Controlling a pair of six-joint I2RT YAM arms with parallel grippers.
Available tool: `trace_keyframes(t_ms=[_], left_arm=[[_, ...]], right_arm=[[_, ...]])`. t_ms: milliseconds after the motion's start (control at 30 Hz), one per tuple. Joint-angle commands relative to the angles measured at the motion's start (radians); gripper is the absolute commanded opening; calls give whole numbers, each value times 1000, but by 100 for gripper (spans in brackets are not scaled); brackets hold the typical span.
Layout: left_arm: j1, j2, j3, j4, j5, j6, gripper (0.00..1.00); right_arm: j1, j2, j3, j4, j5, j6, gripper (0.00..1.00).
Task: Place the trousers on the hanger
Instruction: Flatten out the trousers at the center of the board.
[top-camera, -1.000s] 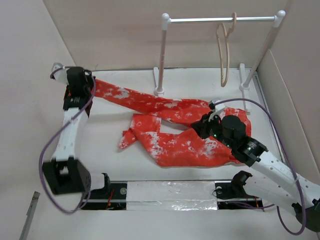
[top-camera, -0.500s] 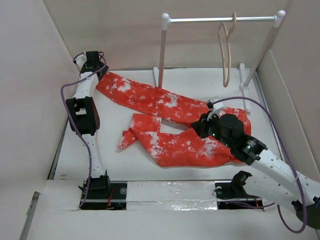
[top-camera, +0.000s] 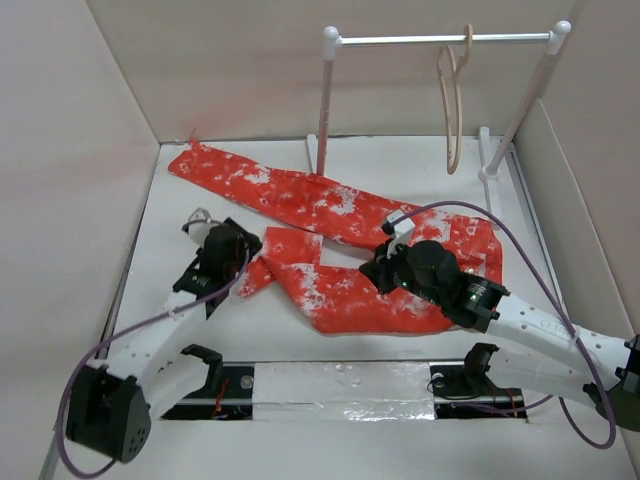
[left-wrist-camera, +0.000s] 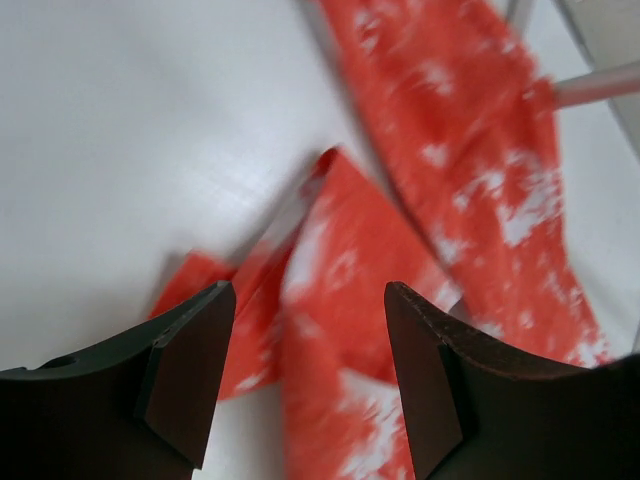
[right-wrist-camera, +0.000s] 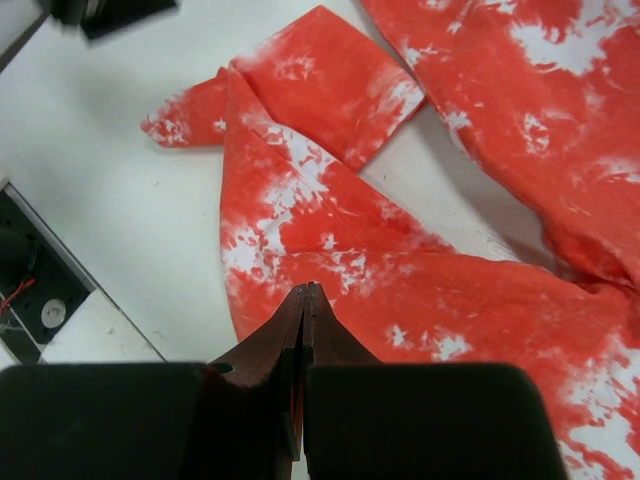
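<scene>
Next, my left gripper moves back and down onto the hem's flap (top-camera: 256, 280) (left-wrist-camera: 190, 280).
The orange-red trousers (top-camera: 330, 205) lie flat on the white table. One leg stretches from the back left corner to the right, and the other is folded in front (right-wrist-camera: 430, 290). The pale hanger (top-camera: 450, 100) hangs by its hook from the rack's crossbar, apart from both arms. My left gripper (top-camera: 243, 262) hovers open over the front leg's cuff (left-wrist-camera: 340, 250), with nothing between its fingers (left-wrist-camera: 190, 370). My right gripper (top-camera: 380, 268) is shut, its tips (right-wrist-camera: 305, 288) meeting just above the front leg's cloth. I see no cloth lifted.
The white tube rack (top-camera: 325, 110) with its metal crossbar (top-camera: 400, 40) stands at the back. Its feet rest beside the trousers' back leg. Cardboard walls (top-camera: 70, 150) close in the left, back and right sides. A taped strip (top-camera: 340, 385) runs along the near edge between the arm bases.
My left arm has let go of the back leg's end, swung from the back left corner to the front cuff and opened. The right gripper has shifted slightly left and closed fully.
</scene>
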Motion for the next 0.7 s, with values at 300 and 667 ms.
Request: trace_keyframes(t_ms=[300, 667], left_arm=[[-31, -415, -306, -316, -7, -210, 71], [-31, -361, -357, -173, 72, -166, 13]], right_arm=[[6, -68, -10, 29, 63, 25, 6], [6, -61, -17, 15, 126, 42, 17]])
